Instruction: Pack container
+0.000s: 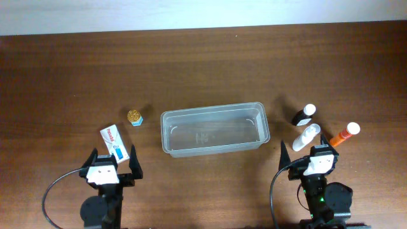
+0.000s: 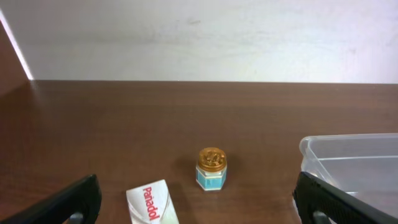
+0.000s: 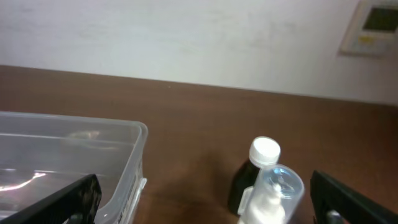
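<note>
Next, my right gripper reaches outward and tilts its fingers down over the white bottle's clear cap [image 1: 312,130], since the bottle stands upright with that cap on top.
The clear plastic container [image 1: 214,129] sits empty at the table's middle; its corner shows in the left wrist view [image 2: 354,163] and the right wrist view [image 3: 74,155]. A white Panadol box [image 1: 114,142] lies just ahead of my open left gripper [image 1: 114,166], also seen in the left wrist view [image 2: 151,202]. A small jar with a gold lid [image 1: 134,117] stands beyond it [image 2: 211,168]. My right gripper [image 1: 316,162] is open, just in front of a clear-capped white bottle [image 1: 306,137] [image 3: 270,198], a dark bottle with a white cap [image 1: 304,114] [image 3: 252,171] and an orange bottle [image 1: 344,135].
The brown wooden table ends at a pale wall [image 1: 191,13] along the far side. Black cables [image 1: 57,187] loop beside each arm base near the front edge.
</note>
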### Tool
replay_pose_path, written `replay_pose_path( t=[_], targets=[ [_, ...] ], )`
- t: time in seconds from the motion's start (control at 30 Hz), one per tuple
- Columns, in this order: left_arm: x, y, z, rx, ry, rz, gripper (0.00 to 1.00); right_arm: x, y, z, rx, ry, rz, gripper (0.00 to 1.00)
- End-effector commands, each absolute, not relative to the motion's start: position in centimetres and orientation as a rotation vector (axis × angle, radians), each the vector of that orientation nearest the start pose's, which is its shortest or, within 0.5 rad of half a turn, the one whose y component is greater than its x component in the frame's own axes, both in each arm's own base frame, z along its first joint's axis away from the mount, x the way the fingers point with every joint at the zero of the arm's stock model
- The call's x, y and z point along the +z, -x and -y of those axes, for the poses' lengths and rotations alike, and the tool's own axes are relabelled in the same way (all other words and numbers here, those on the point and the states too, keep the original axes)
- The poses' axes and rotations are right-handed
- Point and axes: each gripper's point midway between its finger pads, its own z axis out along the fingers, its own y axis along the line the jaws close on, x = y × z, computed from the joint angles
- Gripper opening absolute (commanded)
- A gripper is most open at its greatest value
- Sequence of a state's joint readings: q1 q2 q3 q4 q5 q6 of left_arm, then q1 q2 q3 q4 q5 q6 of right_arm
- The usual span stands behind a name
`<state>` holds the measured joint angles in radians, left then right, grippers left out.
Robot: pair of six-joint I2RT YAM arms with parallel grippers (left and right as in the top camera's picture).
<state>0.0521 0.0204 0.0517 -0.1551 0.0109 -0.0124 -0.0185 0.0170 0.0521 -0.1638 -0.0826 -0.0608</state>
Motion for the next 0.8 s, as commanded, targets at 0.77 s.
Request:
replay_pose_path(
  t=[0.77],
  targets=[
    [22.3,-29.3,0.4,-0.130,0.050,-2.387,0.99,24.3,-30.3,0.0,0.128,-0.256,-2.610,0.98]
  ],
)
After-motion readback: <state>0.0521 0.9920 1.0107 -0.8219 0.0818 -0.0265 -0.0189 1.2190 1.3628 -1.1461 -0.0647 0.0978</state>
